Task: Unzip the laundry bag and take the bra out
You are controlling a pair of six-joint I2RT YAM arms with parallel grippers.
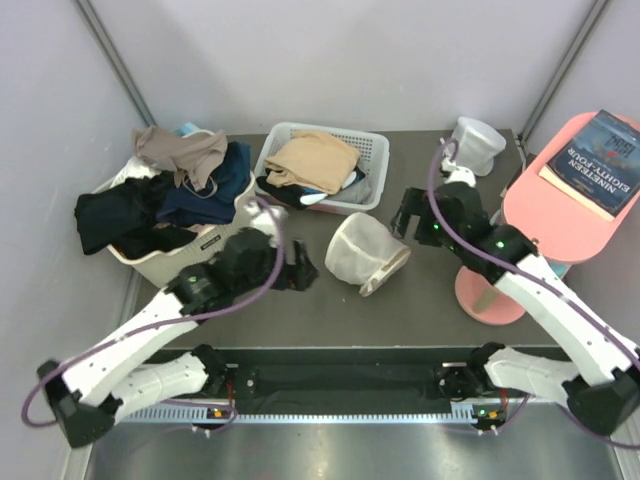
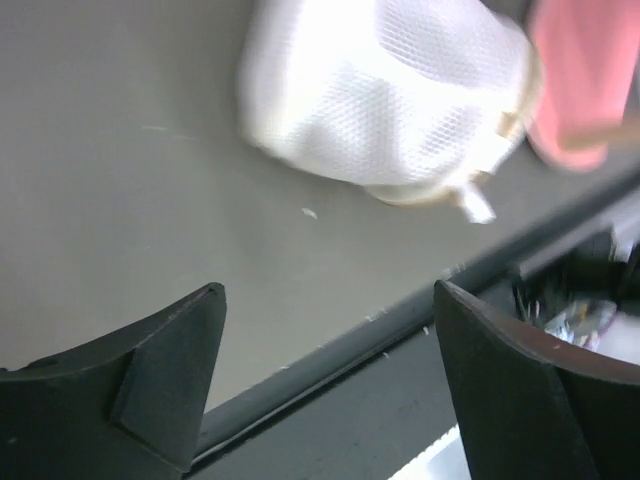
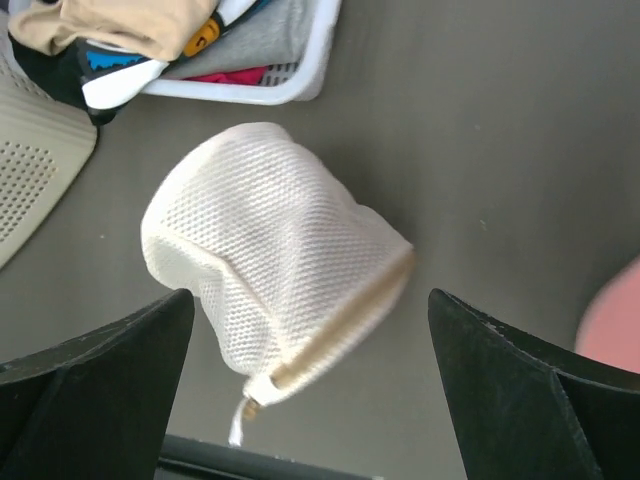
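The zip band's tab end (image 1: 367, 290) (image 2: 467, 188) is below my left gripper and to its right in the top view, so I will go across and down to where the tab sticks out.
The laundry bag (image 1: 362, 252), a pale beige-white mesh dome, lies on its side in the middle of the dark table. It is closed, with a beige zip band (image 3: 345, 315) round its base and a white pull tab (image 3: 238, 425) hanging at one end. The bra is not visible. My left gripper (image 1: 300, 272) is open and empty, just left of the bag; the bag shows ahead of it in the left wrist view (image 2: 385, 90). My right gripper (image 1: 405, 222) is open and empty, hovering right of and above the bag (image 3: 270, 250).
A whiter round mesh pouch (image 1: 476, 143) stands at the back right. A white basket (image 1: 375, 140) of clothes sits behind the bag. A beige bin (image 1: 150, 262) heaped with dark clothes is at the left. A pink stand (image 1: 560, 205) with a book (image 1: 597, 150) is at the right.
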